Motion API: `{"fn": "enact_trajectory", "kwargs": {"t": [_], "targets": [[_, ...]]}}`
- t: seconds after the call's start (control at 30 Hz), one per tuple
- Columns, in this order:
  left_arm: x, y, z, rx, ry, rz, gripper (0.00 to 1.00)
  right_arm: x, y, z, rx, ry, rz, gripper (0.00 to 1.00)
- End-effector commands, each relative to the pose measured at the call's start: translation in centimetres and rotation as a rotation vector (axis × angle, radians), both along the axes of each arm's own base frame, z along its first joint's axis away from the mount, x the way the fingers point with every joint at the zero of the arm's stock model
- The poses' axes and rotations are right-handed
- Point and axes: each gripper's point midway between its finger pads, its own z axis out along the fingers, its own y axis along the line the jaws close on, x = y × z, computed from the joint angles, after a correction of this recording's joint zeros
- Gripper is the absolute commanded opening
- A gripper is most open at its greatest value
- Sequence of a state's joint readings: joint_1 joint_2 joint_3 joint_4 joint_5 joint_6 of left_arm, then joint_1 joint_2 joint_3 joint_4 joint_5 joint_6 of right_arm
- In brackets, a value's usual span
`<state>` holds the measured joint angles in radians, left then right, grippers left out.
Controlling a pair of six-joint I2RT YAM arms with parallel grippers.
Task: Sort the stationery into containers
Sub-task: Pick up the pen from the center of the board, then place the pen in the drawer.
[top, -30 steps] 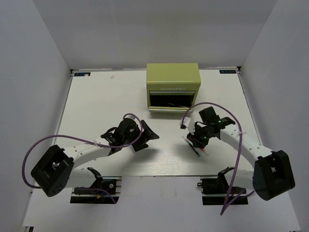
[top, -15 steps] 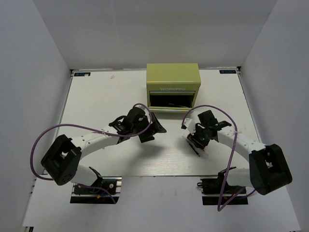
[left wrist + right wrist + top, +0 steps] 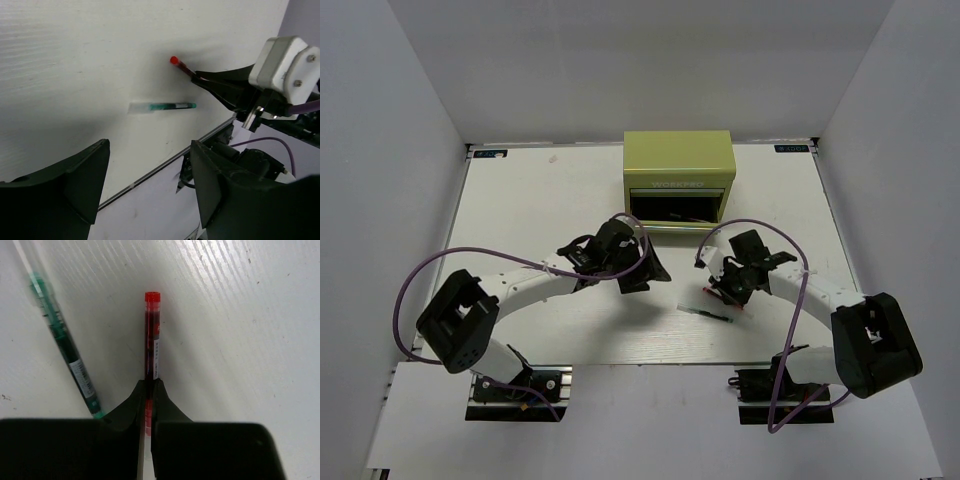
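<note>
My right gripper should next carry the thin red pen up and outward from the table, over the drawer, and release it there, because the open drawer [image 3: 676, 209] is uncovered on top.
My right gripper [image 3: 148, 387] is shut on a thin red pen [image 3: 152, 335], low over the table; the pen's capped end sticks out ahead of the fingertips. A dark green pen [image 3: 64, 351] lies flat just to its left, apart from the fingers. From above, that green pen [image 3: 705, 313] rests left of the right gripper [image 3: 722, 291]. My left gripper [image 3: 150, 185] hangs open and holds nothing, looking across at the red pen [image 3: 181, 66] and the green pen [image 3: 162, 106]. The olive-green tool chest [image 3: 680, 165] stands at the back with one drawer [image 3: 672, 210] open.
Dark items lie inside the open drawer, too dim to identify. The left gripper [image 3: 645, 265] hovers just in front of the chest's left corner. The table's near edge [image 3: 165, 162] runs close in front of the pens. Purple cables loop over both arms.
The right gripper has closed on the red pen. The green pen now lies separately to its left. The left arm has swung right, toward the chest, and its jaws have narrowed slightly.
</note>
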<state>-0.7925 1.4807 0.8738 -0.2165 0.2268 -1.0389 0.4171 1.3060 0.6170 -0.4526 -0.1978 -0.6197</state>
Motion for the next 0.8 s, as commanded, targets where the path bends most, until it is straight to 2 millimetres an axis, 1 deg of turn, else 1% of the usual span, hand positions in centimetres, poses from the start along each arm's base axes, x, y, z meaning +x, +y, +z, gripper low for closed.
{"fn": "enact_trajectory", "kwargs": {"t": [0.0, 0.03, 0.07, 0.1, 0.13, 0.17, 0.2, 0.23, 0.27, 0.3, 0.33, 0.37, 0.4, 0.43, 0.47, 0.5, 0.53, 0.57, 0.6, 0.63, 0.67, 0.7, 0.73, 0.77], "targets": [[-0.3, -1.6, 1.8, -0.086, -0.025, -0.041, 0.74, 0.0, 0.5, 0.4, 0.022, 0.001, 0.039, 0.0], [-0.6, -1.6, 1.6, -0.089, -0.02, -0.048, 0.72, 0.4, 0.7, 1.1, 0.028, -0.018, 0.045, 0.0], [-0.6, -1.6, 1.6, -0.093, -0.011, -0.04, 0.68, 1.8, 1.2, 2.7, 0.045, -0.072, 0.061, 0.0], [-0.6, -1.6, 1.7, -0.096, -0.005, -0.034, 0.63, 3.1, 1.8, 4.4, 0.063, -0.118, 0.069, 0.0], [-0.6, -1.6, 1.7, -0.096, -0.005, -0.034, 0.63, 3.6, 2.1, 5.3, 0.07, -0.141, 0.086, 0.0], [-0.7, -1.5, 1.5, -0.092, 0.008, -0.028, 0.63, 5.0, 2.8, 7.3, 0.088, -0.195, 0.104, 0.0], [-0.5, -1.5, 1.9, -0.098, 0.005, -0.012, 0.61, 6.4, 3.3, 9.3, 0.104, -0.252, 0.113, 0.0], [-0.7, -1.4, 1.7, -0.092, 0.019, -0.005, 0.59, 7.7, 4.0, 11.4, 0.119, -0.311, 0.141, 0.0], [-0.5, -1.3, 1.7, -0.09, 0.02, 0.008, 0.59, 8.4, 4.2, 12.0, 0.122, -0.331, 0.151, 0.0], [-0.6, -1.2, 1.8, -0.099, 0.036, 0.025, 0.57, 10.2, 5.1, 15.1, 0.15, -0.412, 0.155, 0.0], [-0.6, -1.3, 1.8, -0.104, 0.045, 0.034, 0.57, 10.7, 5.4, 15.9, 0.152, -0.438, 0.181, 0.0], [-0.8, -1.2, 1.9, -0.114, 0.051, 0.043, 0.55, 11.3, 5.9, 16.1, 0.157, -0.445, 0.193, 0.0], [-1.3, -1.2, 1.5, -0.115, 0.081, 0.056, 0.52, 12.7, 6.6, 18.6, 0.18, -0.514, 0.204, 0.0], [-1.3, -1.2, 1.5, -0.119, 0.089, 0.063, 0.52, 13.0, 7.0, 18.9, 0.176, -0.534, 0.242, 0.0], [-1.1, -1.2, 1.5, -0.115, 0.084, 0.07, 0.52, 13.7, 7.4, 18.9, 0.173, -0.538, 0.254, 0.0], [-1.4, -1.4, 1.7, -0.109, 0.075, 0.051, 0.52, 14.8, 8.1, 19.9, 0.178, -0.563, 0.276, 0.0], [-1.3, -1.4, 1.2, -0.083, 0.071, 0.034, 0.52, 15.4, 8.2, 19.1, 0.169, -0.539, 0.284, 0.0], [-0.7, -2.0, 2.1, -0.079, 0.046, 0.013, 0.52, 16.0, 8.6, 19.7, 0.165, -0.562, 0.307, 0.0], [-0.9, -2.2, 2.0, -0.052, 0.034, -0.021, 0.53, 16.6, 8.9, 19.0, 0.161, -0.547, 0.312, 0.0], [-0.4, -2.5, 1.7, 0.006, 0.0, -0.083, 0.53, 17.3, 9.4, 19.0, 0.161, -0.548, 0.321, 0.0], [-0.6, -2.8, 1.7, 0.033, -0.021, -0.128, 0.55, 17.8, 9.8, 19.6, 0.174, -0.558, 0.327, 0.0], [-0.5, -2.5, 1.3, 0.076, -0.035, -0.158, 0.55, 18.2, 10.1, 18.4, 0.17, -0.529, 0.33, 0.0], [-0.1, -3.1, 2.0, 0.09, -0.113, -0.236, 0.56, 18.8, 10.6, 19.3, 0.18, -0.546, 0.334, 0.0], [-0.2, -3.4, 1.9, 0.101, -0.139, -0.273, 0.56, 19.0, 10.9, 19.4, 0.19, -0.548, 0.339, 0.0]]}}
